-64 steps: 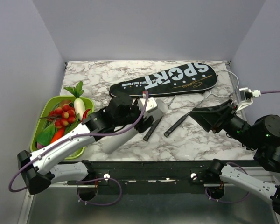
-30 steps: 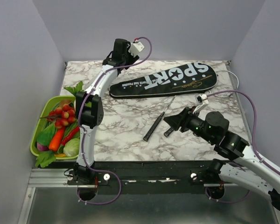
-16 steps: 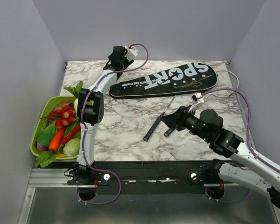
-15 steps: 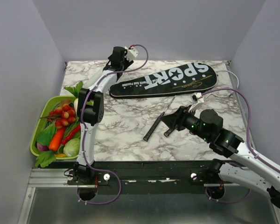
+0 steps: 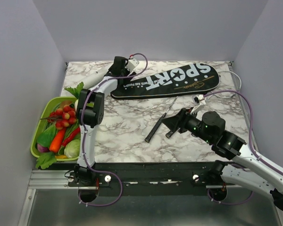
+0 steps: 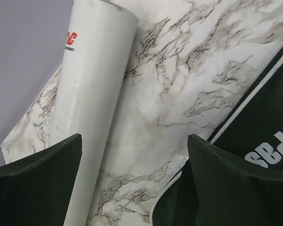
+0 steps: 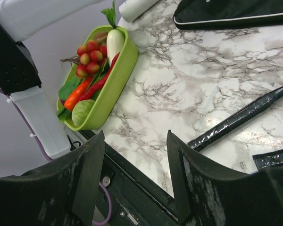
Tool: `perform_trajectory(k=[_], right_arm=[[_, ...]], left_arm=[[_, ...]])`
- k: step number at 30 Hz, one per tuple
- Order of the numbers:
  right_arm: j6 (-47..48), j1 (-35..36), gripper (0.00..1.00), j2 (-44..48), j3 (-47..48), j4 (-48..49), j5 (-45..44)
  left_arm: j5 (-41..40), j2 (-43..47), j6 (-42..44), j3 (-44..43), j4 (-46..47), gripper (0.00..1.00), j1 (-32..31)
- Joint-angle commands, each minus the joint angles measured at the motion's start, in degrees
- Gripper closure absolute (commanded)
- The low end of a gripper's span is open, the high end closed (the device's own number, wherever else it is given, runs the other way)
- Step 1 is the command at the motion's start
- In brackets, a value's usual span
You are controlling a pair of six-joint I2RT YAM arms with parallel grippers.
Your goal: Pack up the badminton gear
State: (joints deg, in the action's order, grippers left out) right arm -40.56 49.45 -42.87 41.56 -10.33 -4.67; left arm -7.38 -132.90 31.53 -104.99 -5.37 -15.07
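Observation:
My left gripper needs to lift next, shift along the bag [image 5: 170, 81] and then go down onto the bag's near long edge, because that edge isn't between its fingers yet.
The long black bag [image 5: 170, 81] lettered "SPORT" lies across the back of the marble table. Two rackets lie in front of it, their black handles [image 5: 153, 129] [image 5: 170, 133] pointing at the near edge. My left gripper [image 5: 112, 74] is open and empty at the back left, low over the bag's narrow end [image 6: 259, 141]. Its fingers [image 6: 37, 179] straddle bare marble between that end and a white tube. My right gripper [image 5: 173, 121] is part open and empty, well above the handles. One handle [image 7: 240, 117] shows beyond its fingers [image 7: 198, 179].
A white tube [image 6: 92, 94] with red lettering lies at the back left corner beside the left gripper. A green tray [image 5: 35, 136] of toy vegetables sits at the left edge and also shows in the right wrist view [image 7: 114, 80]. Grey walls close the back and sides.
My left arm swung from mid-table up to the back left and has now dropped lower by the bag's narrow end. My right gripper moved left over the racket handles, then stayed.

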Motion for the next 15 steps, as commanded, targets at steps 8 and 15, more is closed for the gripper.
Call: perform_trajectory(k=[8, 15], right_arm=[[1.2, 0.4, 0.31, -1.6, 5.3, -8.2, -8.5], [2.0, -1.1, 0.25, -3.1, 8.8, -16.9, -14.3]], left_arm=[[13.1, 18.0, -1.2, 5.2, -5.9, 0.01, -5.3], [20.5, 21.0, 3.7, 9.5, -13.0, 0.01, -12.9]])
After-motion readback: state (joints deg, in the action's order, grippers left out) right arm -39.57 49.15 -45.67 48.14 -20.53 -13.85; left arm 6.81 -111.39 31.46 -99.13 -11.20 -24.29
